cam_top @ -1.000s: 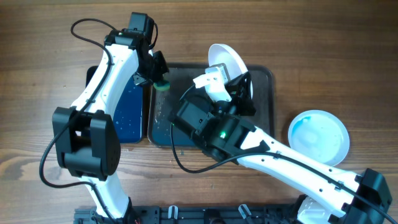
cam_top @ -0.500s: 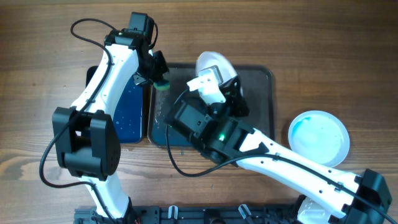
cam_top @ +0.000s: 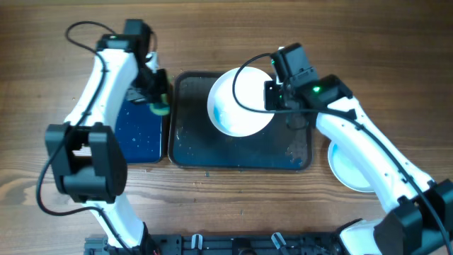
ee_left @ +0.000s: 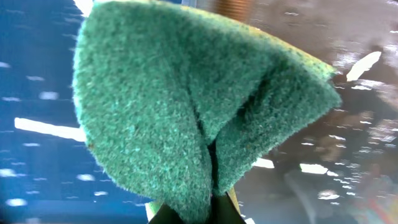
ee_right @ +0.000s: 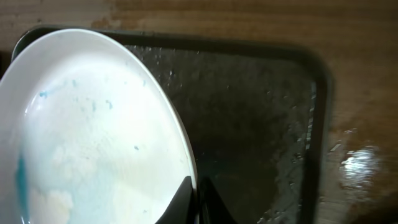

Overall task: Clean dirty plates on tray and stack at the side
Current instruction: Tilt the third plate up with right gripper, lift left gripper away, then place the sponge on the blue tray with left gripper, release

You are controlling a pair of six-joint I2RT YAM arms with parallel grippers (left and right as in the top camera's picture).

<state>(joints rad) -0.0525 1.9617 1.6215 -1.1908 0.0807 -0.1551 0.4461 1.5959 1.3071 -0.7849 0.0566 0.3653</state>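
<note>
The left gripper goes left in the overhead view and down onto the bottom of the blue-bottomed tray next. It lies clear for releasing the sponge point(ee_left: 193, 106).
A white plate point(cam_top: 239, 103) with faint blue smears is held over the back middle of the dark grey tray point(cam_top: 191, 145). My right gripper point(cam_top: 272, 96) is shut on its right rim; the right wrist view shows the plate point(ee_right: 87, 130) pinched between my fingers point(ee_right: 196, 199) above the wet tray point(ee_right: 261, 124). A second white plate point(cam_top: 354, 166) with a turquoise tinge lies on the table right of the tray, partly under my right arm. My left gripper point(cam_top: 160, 106) is shut on a green sponge point(ee_left: 193, 106) at the tray's left edge. A third plate is not in view.
A smaller blue-bottomed tray point(cam_top: 138, 134) lies left of the grey tray, under my left arm. The grey tray's floor is wet with specks. Bare wooden table point(cam_top: 396, 57) surrounds both trays.
My right arm has swung from the front to the right side, and the plate it holds has gone from tilted on edge to nearly flat over the tray. My left gripper has shifted left with the sponge.
</note>
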